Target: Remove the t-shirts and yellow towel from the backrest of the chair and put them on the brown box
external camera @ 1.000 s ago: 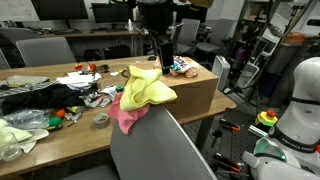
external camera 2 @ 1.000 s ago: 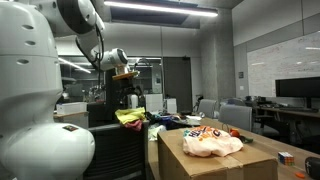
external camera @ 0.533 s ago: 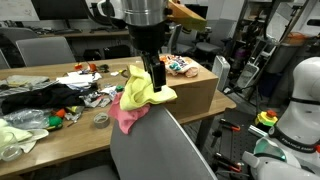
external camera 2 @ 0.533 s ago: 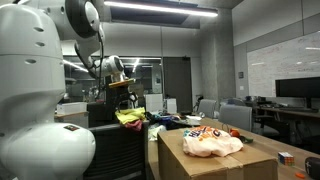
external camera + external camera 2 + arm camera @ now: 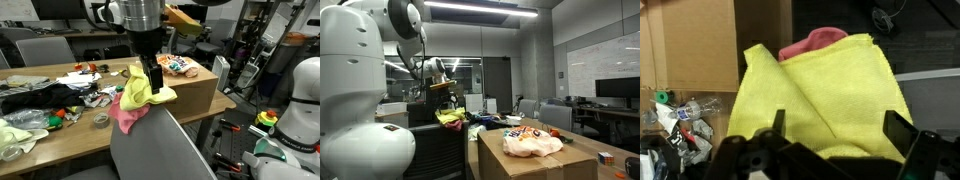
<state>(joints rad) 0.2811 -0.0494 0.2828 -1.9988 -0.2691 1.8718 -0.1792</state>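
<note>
The cloth already lies just below my gripper, between its spread fingers, so next I will lower my gripper a little to the raised fold of the yellow towel.
The yellow towel lies draped over the top of the chair's grey backrest, with the pink t-shirt hanging out from under it. The white t-shirt with orange lettering lies on the brown box. My gripper hangs just over the towel and is open. In the wrist view the towel fills the space between the spread fingers of the gripper. The pink t-shirt peeks out beyond it, and the box stands at the upper left.
The wooden table beside the box carries a black cloth heap, a pale green cloth, a tape roll and small clutter. Grey chairs stand behind it. A white robot body is at the right.
Over the last second the arm has come down a little to just over the yellow towel. In the last half second it has barely moved. The jaws stay open.
</note>
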